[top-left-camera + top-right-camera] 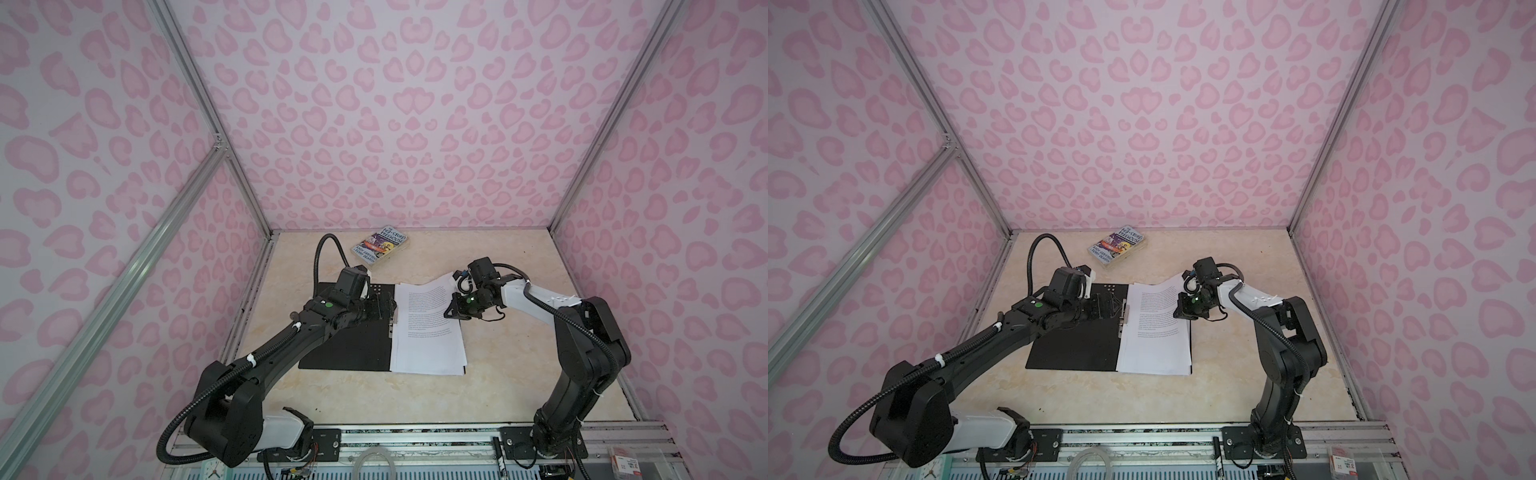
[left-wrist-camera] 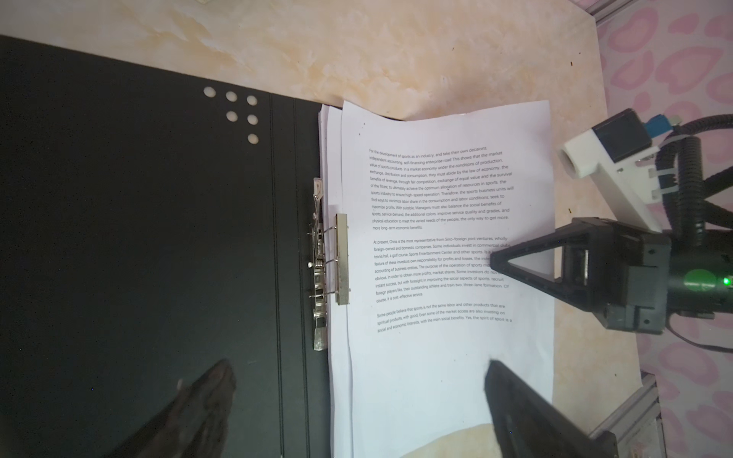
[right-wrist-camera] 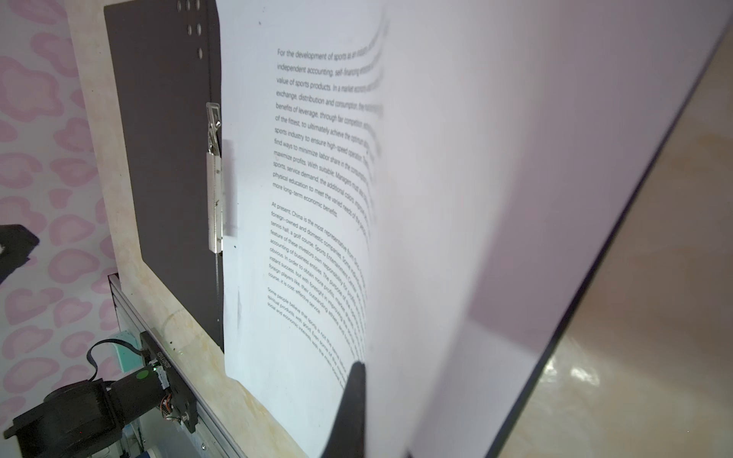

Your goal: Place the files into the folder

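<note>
The top sheets lie staggered beside the metal spine clip (image 2: 341, 257), so my right gripper will next move the held edge of the files toward that clip and release it above the printed lines.
The folder (image 1: 353, 345) (image 1: 1075, 349) lies open on the table with its black inside up. The files (image 1: 428, 345) (image 1: 1156, 353), white sheets printed with black text, lie stacked on its right half beside the metal spine clip (image 2: 341, 257). My left gripper (image 1: 388, 309) (image 2: 359, 368) hovers open over the spine, one finger above the black cover and the other above the paper, holding nothing. My right gripper (image 1: 451, 307) (image 3: 363, 368) is shut on the right edge of the top sheets of the files (image 3: 297, 119), and that edge curls upward.
A colourful paperback book (image 1: 380, 248) (image 1: 1117, 246) lies at the back of the marble-patterned table (image 1: 519, 374). Pink patterned walls close in three sides. An aluminium rail with the arm bases (image 1: 415, 440) runs along the front edge.
</note>
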Robot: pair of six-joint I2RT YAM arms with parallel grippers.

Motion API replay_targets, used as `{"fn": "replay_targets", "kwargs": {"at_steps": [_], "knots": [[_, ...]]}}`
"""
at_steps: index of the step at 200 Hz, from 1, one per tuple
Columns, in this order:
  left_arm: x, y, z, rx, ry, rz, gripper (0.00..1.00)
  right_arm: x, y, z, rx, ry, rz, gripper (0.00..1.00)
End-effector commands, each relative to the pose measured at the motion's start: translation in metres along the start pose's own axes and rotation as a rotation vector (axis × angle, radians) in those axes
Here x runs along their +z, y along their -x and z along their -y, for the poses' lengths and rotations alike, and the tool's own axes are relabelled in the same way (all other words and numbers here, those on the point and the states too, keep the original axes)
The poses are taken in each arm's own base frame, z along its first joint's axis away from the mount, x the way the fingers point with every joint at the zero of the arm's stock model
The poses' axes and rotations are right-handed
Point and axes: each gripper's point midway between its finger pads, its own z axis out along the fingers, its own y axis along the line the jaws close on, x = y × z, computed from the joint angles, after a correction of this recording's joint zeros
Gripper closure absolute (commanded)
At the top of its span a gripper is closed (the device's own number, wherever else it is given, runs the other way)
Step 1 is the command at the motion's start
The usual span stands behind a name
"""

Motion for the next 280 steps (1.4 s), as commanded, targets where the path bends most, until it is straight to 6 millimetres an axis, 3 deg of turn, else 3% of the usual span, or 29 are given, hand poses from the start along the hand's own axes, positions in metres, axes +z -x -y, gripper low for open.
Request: {"fn": "replay_targets", "kwargs": {"at_steps": [1, 185, 214, 258, 280], "knots": [[0.006, -0.004, 0.004, 0.019, -0.027, -0.032, 0.0, 0.005, -0.001, 0.002, 0.023, -0.004, -0.012, 1.0], [0.023, -0.015, -0.002, 0.022, -0.031, -0.109, 0.0, 0.023, -0.007, -0.005, 0.068, 0.017, -0.024, 0.99], [0.027, -0.018, -0.002, 0.019, -0.038, -0.129, 0.0, 0.023, -0.01, -0.004, 0.071, 0.011, -0.027, 0.81], [0.035, -0.023, 0.006, 0.019, -0.085, -0.175, 0.0, 0.018, -0.007, -0.001, 0.063, -0.021, -0.011, 0.68], [0.042, -0.027, 0.009, 0.021, -0.109, -0.21, 0.03, 0.012, -0.005, 0.011, 0.064, -0.111, -0.008, 0.55]]}}
